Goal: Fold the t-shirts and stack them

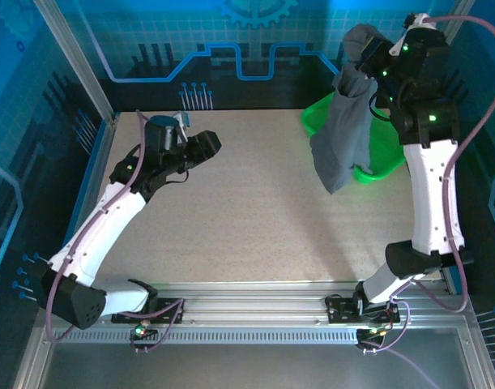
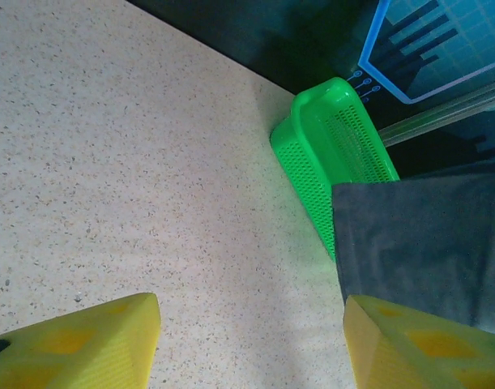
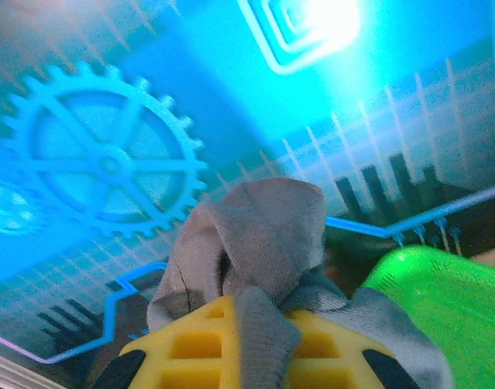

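The bare table between the robot's arms is empty, so the right gripper will next swing the t-shirt off the green tray (image 1: 377, 154) and lower toward that part of the table to release it.
A dark slate-grey t-shirt (image 1: 344, 130) hangs in the air at the back right, over the near side of the green tray (image 1: 377, 154). My right gripper (image 1: 369, 50) is shut on the t-shirt's top, high above the table. In the right wrist view the bunched cloth (image 3: 263, 235) is pinched between the yellow fingers (image 3: 190, 348). My left gripper (image 1: 208, 144) is open over the bare table at the back left, nothing between its yellow fingers (image 2: 85, 344). The left wrist view has the hanging t-shirt (image 2: 425, 243) to the right, in front of the tray (image 2: 328, 146).
The speckled beige table (image 1: 231, 219) spreads out between the arms. The green tray sits in the back right corner against the blue backdrop (image 1: 231, 40). Metal frame posts (image 1: 69, 57) stand at the back left.
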You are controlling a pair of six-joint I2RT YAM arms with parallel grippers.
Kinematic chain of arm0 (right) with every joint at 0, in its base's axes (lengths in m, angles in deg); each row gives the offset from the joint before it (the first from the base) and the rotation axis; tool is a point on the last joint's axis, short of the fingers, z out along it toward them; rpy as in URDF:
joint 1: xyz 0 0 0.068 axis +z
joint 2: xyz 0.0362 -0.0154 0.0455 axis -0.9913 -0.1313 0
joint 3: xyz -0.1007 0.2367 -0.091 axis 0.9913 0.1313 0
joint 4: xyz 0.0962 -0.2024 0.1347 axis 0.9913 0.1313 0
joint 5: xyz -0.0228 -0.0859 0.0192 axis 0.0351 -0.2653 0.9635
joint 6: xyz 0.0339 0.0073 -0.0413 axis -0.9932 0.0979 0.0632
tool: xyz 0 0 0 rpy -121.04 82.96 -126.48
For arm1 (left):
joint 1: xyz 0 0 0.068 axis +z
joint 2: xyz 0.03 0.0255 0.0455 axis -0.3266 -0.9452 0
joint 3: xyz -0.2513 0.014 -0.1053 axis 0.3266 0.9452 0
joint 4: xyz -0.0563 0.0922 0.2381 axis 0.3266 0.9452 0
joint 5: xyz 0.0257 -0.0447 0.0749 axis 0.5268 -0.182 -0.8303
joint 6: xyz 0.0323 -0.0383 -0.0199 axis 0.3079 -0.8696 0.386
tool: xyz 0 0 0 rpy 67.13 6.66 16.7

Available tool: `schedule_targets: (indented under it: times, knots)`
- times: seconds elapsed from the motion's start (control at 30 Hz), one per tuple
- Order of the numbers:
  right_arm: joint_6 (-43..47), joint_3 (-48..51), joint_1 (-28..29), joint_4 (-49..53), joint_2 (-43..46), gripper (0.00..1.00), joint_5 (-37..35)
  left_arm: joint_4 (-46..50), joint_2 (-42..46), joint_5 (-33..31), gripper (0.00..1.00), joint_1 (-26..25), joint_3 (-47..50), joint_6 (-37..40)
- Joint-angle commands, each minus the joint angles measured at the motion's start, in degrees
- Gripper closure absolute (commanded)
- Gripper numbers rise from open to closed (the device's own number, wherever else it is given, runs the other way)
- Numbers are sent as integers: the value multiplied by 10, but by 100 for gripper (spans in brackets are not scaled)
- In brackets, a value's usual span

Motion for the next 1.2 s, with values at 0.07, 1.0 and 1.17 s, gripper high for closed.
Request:
schedule_targets:
  times: [0.07, 1.0, 1.17]
  knots:
    - [2, -75, 51, -92, 10, 100, 11, 35, 23, -28, 37, 3, 9, 6]
    - [-47, -322, 217, -162, -235, 100, 1, 98, 94, -28, 37, 66, 52, -26]
    - [-95, -25, 307, -124, -103, 100, -54, 98, 100, -36, 37, 79, 69, -27]
